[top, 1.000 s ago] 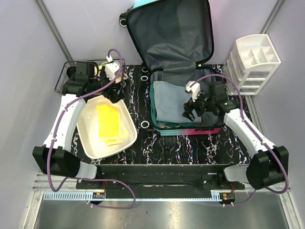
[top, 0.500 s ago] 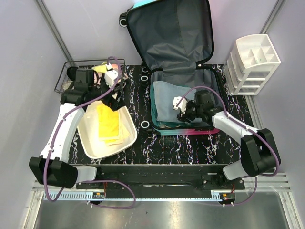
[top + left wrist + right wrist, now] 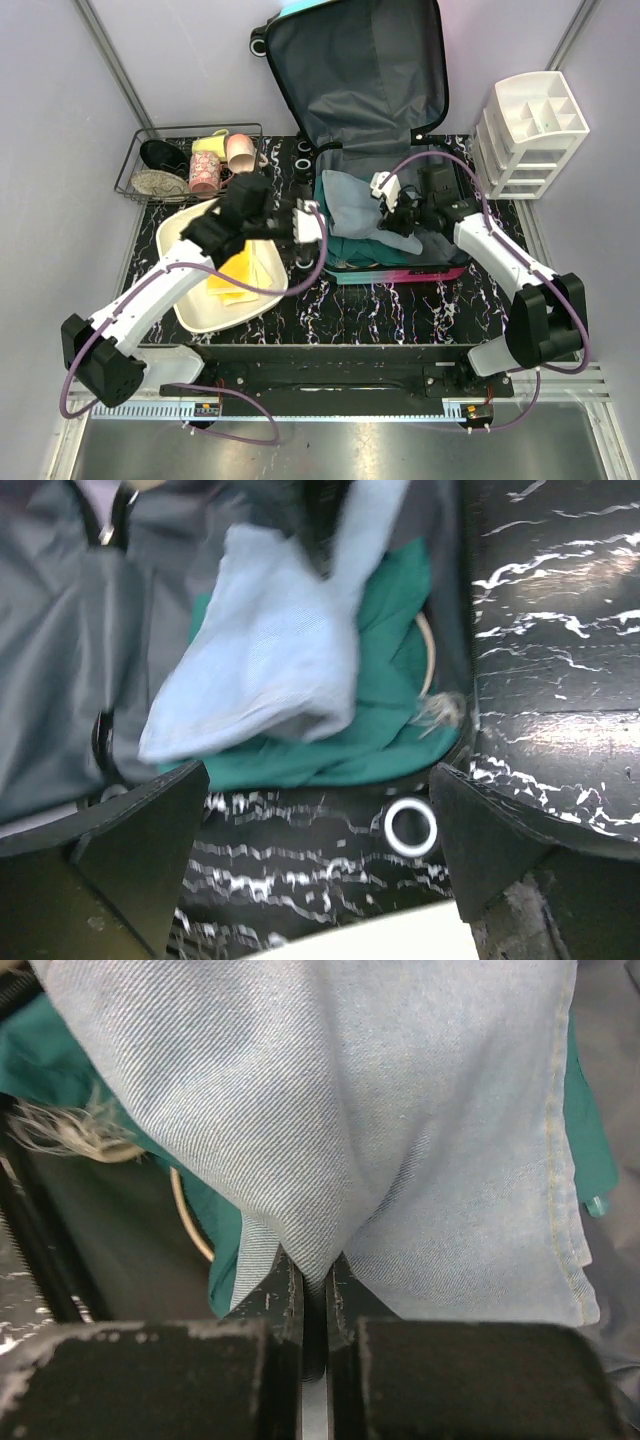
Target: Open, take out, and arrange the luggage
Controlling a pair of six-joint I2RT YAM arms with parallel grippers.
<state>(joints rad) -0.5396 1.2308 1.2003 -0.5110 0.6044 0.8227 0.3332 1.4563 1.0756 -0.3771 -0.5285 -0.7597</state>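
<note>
I should lower my left gripper across the luggage's rim onto the raised denim cloth (image 3: 362, 216) (image 3: 295, 655), as that sits below it and to its right in the top view.
The luggage (image 3: 352, 70) lies open on the table, its dark grey lid propped against the back wall. My right gripper (image 3: 390, 220) is inside the lower half, shut on a fold of a light blue denim cloth (image 3: 400, 1110) and holding it up off a green cloth (image 3: 362, 250). The pinched fold sits between the closed jaws of this gripper (image 3: 315, 1270). My left gripper (image 3: 301, 228) hangs open by the suitcase's left side, nothing between its fingers (image 3: 130, 850). Ahead of it are the raised denim cloth (image 3: 270, 650), the green cloth (image 3: 390, 690) and a suitcase wheel (image 3: 411, 825).
A white tub (image 3: 183, 292) holding yellow items (image 3: 240, 275) sits at the left, under my left arm. A wire basket (image 3: 133, 183) with cups and bowls stands at the back left. A white drawer organizer (image 3: 535, 125) stands at the back right.
The right gripper has shut on the denim cloth and pulled it up, baring the green cloth. The left arm has swung from the tub's far end rightward to the suitcase's side.
</note>
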